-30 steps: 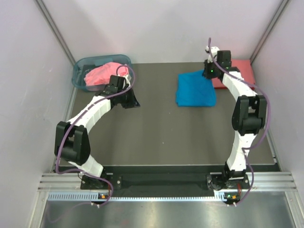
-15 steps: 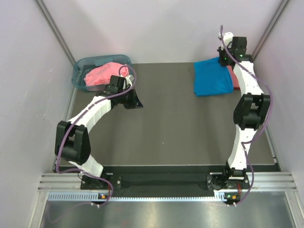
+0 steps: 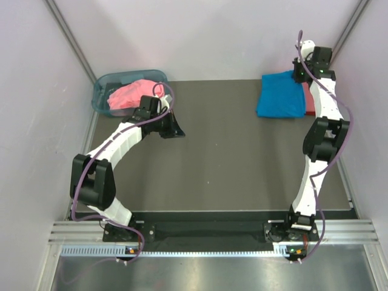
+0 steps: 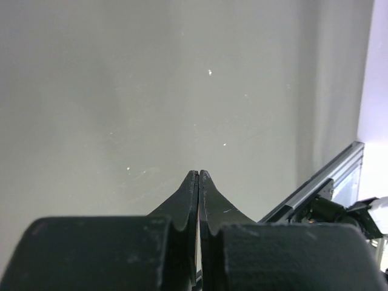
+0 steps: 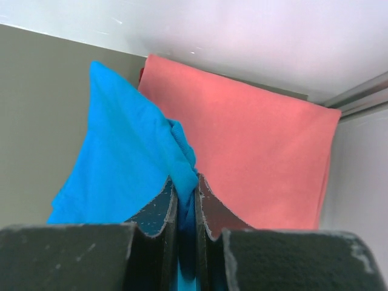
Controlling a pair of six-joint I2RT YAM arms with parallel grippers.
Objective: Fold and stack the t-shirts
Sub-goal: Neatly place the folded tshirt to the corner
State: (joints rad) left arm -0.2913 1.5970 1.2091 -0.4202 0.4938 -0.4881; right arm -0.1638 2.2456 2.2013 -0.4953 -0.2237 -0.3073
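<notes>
The coral-red t-shirt is partly uncovered, so the right gripper should next go to the right in the top view, over the coral-red t-shirt's bare side (image 3: 310, 96) (image 5: 264, 142), and let go of the blue t-shirt's edge.
My right gripper (image 5: 186, 182) is shut on an edge of the folded bright blue t-shirt (image 5: 124, 163), held above the folded coral-red t-shirt (image 5: 254, 157). In the top view the blue t-shirt (image 3: 280, 97) lies at the far right, partly over the coral-red t-shirt (image 3: 310, 103), with the right gripper (image 3: 301, 74) at its far right corner. The pink t-shirt (image 3: 128, 95) lies crumpled in the plastic basket (image 3: 100, 91) at the far left. My left gripper (image 4: 199, 174) is shut and empty over the bare mat, shown in the top view (image 3: 176, 129) just right of the basket.
The dark mat (image 3: 218, 157) covers the table. White walls stand close on the left, back and right. A metal frame rail (image 4: 315, 188) shows at the right of the left wrist view.
My right gripper has carried the blue t-shirt to the right and farther back, from the mat's middle right onto the coral-red t-shirt. The left arm has barely moved.
</notes>
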